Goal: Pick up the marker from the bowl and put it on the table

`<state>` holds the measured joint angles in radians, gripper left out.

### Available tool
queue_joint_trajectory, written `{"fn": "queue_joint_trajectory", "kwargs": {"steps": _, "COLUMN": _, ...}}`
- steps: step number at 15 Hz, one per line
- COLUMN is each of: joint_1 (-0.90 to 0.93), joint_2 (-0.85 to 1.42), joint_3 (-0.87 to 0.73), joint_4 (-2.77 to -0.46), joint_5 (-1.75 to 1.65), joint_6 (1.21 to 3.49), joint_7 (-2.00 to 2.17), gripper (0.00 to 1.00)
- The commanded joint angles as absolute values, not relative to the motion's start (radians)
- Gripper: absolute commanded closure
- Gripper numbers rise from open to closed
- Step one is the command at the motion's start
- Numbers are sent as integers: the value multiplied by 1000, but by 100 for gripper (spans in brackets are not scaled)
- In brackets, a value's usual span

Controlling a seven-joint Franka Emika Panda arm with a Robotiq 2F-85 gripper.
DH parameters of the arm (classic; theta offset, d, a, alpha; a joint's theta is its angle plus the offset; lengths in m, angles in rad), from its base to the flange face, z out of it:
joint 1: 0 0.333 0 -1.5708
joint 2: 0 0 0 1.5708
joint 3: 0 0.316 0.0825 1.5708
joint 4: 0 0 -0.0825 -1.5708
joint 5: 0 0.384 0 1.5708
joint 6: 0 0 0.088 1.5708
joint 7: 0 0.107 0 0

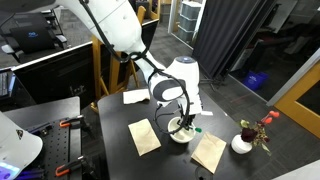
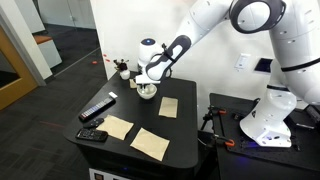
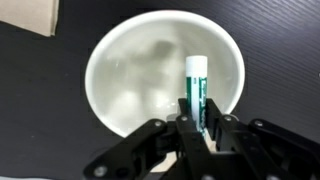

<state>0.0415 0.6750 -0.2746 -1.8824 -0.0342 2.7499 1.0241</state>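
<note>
The robot's gripper should next rise from the bowl, move over the bare tabletop between tan sheets, and go down to release the marker, since that spot is empty.
In the wrist view the white bowl lies right under the gripper on the black table. The green marker, white at its tip, stands between my gripper's fingers, which are shut on it over the bowl's inside. In both exterior views the gripper reaches down into the bowl; in exterior view 1 the marker's green end sticks out over the bowl's rim.
Tan paper sheets lie around the bowl. A small white pot with red flowers stands close by. A black remote-like bar and a small black device lie near the table's edge.
</note>
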Motion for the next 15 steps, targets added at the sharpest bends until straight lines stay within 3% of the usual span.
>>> {"fn": "queue_joint_trajectory", "kwargs": {"steps": 1, "joint_1": 72, "joint_2": 561, "joint_3": -305, "joint_4": -1960, "joint_5": -28, "joint_6": 2757, "joint_7": 1010, "gripper": 95}}
{"fn": "queue_joint_trajectory", "kwargs": {"steps": 10, "joint_1": -37, "joint_2": 325, "joint_3": -65, "joint_4": -2098, "joint_5": 108, "joint_6": 2716, "joint_7": 557, "gripper": 95}}
{"fn": "queue_joint_trajectory", "kwargs": {"steps": 15, "joint_1": -65, "joint_2": 290, "joint_3": 32, "joint_4": -2133, "joint_5": 272, "joint_6": 2582, "joint_7": 244, "gripper": 95}}
